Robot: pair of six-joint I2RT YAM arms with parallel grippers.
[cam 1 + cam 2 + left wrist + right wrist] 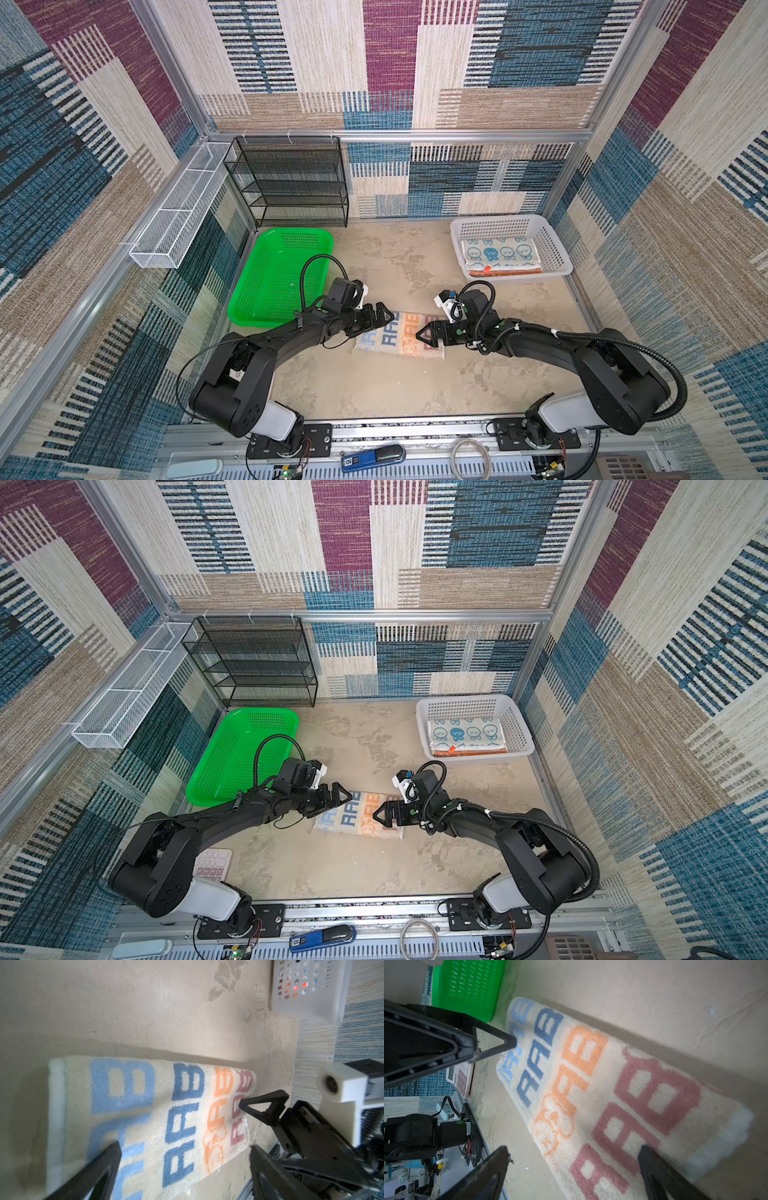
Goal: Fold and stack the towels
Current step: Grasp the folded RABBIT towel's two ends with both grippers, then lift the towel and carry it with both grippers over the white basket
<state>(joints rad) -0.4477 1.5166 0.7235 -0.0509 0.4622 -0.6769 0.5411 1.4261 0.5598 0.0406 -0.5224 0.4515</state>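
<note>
The open fingers of my right gripper are already spread above the pink-lettered end of the folded towel [436, 351] [614, 1152], so my right gripper should lower onto that end next.
A whitish towel [401, 334] with blue, orange and pink "RABBIT" lettering lies folded into a long strip on the table's middle, seen in both top views [361, 818]. My left gripper [380, 319] hovers open over its left end, and the left wrist view shows the towel [145, 1115] under the spread left gripper [185, 1147]. My right gripper [426, 332] stands open over the right end, with the towel [591, 1095] below the wide right gripper [574, 1148]. Neither holds anything. A folded towel with blue rabbits [498, 251] lies on an orange towel [505, 271] in the white basket [557, 253].
A green tray [266, 282] sits left of the towel, close behind my left arm. A black mesh shelf [291, 183] and a white wire rack [178, 212] stand at the back left. A pink calculator [212, 864] lies under my left arm.
</note>
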